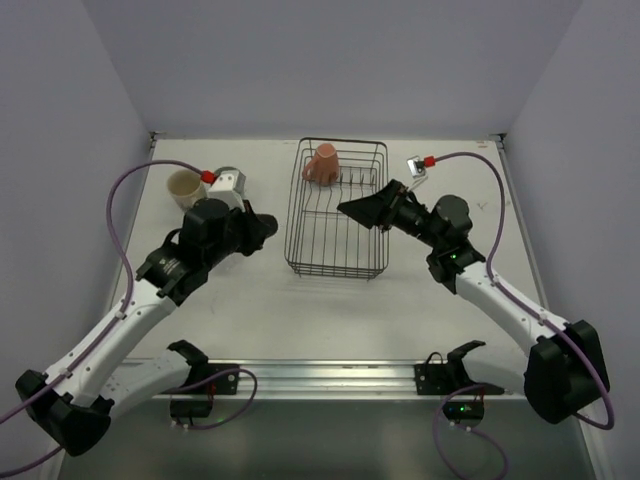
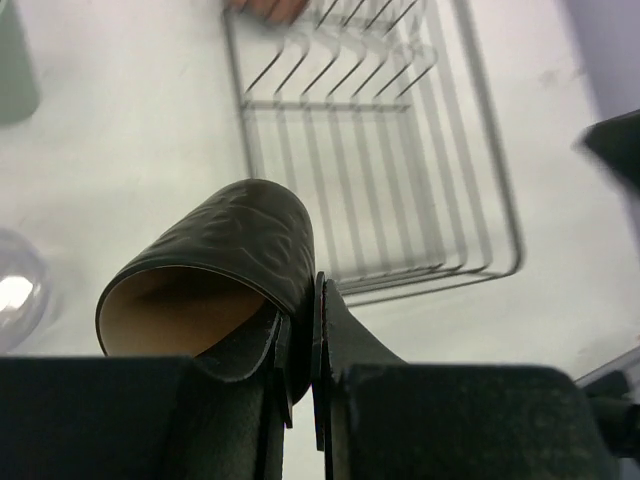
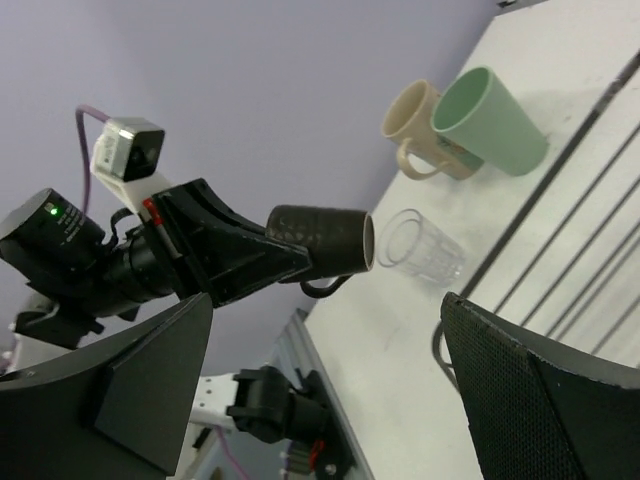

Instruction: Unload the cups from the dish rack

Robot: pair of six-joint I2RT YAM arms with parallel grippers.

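My left gripper holds the sideways mug and next needs to move down and back to the bare tabletop beside the rack, tilting down to set the mug upright.
My left gripper (image 1: pixel 262 228) is shut on the rim of a small black mug (image 2: pixel 230 260) with a brown inside, held lying sideways above the table left of the dish rack (image 1: pixel 292 225). The right wrist view shows that mug (image 3: pixel 320 240) with its handle hanging down. A salmon-pink mug (image 1: pixel 322 163) stands upside down at the rack's far end. My right gripper (image 1: pixel 350 208) hangs open over the rack's right side, nothing between its fingers. A cream cup (image 3: pixel 415 125), a mint-green tumbler (image 3: pixel 490 120) and a clear glass (image 3: pixel 420 248) rest on the table left of the rack.
The rack's wire rim (image 2: pixel 508 200) and grid fill the upper part of the left wrist view. Grey walls close in the table on three sides. A metal rail (image 1: pixel 330 375) with the arm bases runs along the near edge.
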